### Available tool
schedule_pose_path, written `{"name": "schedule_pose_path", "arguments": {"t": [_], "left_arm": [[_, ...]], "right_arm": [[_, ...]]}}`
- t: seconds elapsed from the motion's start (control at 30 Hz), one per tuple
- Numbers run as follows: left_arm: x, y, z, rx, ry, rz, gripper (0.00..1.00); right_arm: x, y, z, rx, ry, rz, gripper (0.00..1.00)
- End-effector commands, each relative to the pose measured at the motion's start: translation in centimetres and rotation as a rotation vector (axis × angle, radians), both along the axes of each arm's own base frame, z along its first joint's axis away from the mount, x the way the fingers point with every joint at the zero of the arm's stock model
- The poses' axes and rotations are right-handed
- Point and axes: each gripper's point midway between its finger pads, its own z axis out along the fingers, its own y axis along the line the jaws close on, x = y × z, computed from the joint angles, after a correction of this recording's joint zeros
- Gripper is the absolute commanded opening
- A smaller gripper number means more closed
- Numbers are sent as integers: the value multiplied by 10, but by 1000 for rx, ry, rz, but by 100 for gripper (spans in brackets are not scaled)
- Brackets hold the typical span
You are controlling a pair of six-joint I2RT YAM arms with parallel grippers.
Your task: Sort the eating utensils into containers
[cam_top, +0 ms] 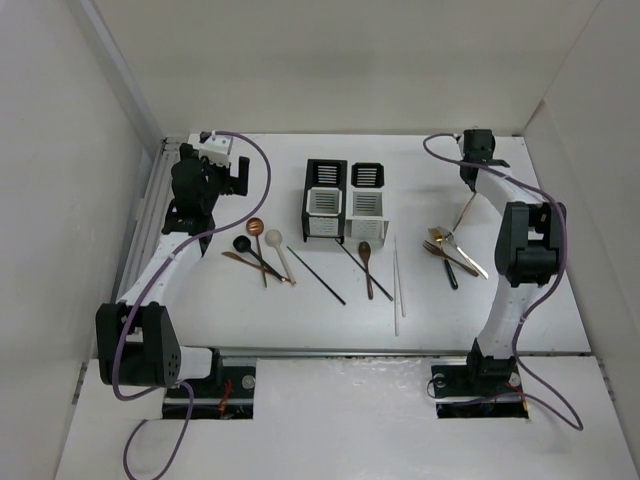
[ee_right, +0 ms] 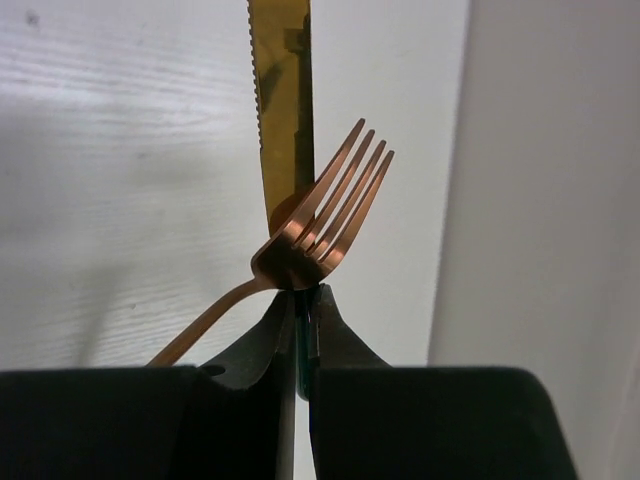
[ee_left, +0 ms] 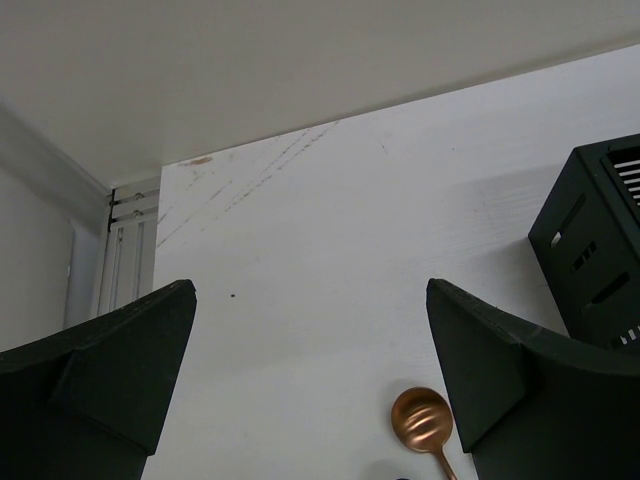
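Note:
The right gripper moves up, left in the top view, then down to the closer caddy's far section [cam_top: 367, 175] next, which stands empty, to release the gold knife.
Two joined black-framed caddies [cam_top: 345, 200] stand mid-table; one corner shows in the left wrist view [ee_left: 600, 240]. A copper spoon [cam_top: 255, 228] [ee_left: 422, 420], a black spoon [cam_top: 241, 243], a cream spoon [cam_top: 273, 238], a wooden spoon [cam_top: 365, 252], black chopsticks [cam_top: 316, 275] and white chopsticks [cam_top: 397, 285] lie in front of them. My left gripper [cam_top: 232, 180] [ee_left: 310, 330] is open and empty above the copper spoon. My right gripper [cam_top: 470, 190] [ee_right: 303, 290] is shut on a gold knife [ee_right: 282, 100]. A copper fork [ee_right: 325, 215] lies against its fingertips; whether it is pinched too is unclear.
More gold and copper cutlery, one piece with a black handle [cam_top: 450, 272], lies in a pile at the right. White walls close in the table on the left, back and right [ee_right: 540, 200]. A metal rail [cam_top: 150, 210] runs along the left edge. Purple cables trail from both arms.

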Motion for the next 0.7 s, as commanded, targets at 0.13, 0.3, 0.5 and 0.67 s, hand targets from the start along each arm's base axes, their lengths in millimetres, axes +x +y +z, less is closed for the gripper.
{"name": "schedule_pose_path", "arguments": {"t": [0.13,0.3,0.5,0.67], "left_arm": [[-1,-2,38,1,-119,-8,100],[-2,0,33,2,-110,1,100],[-3,0,35,2,-119,1,100],[-4,-2,35,1,-119,-8,100]], "right_arm": [[19,49,80,-249,-178,153,0],[10,88,69,-217,-172,295,0],[-3,72,54,-310,-100,207,0],[-9,58,65,-353,-109,123,0]]}}
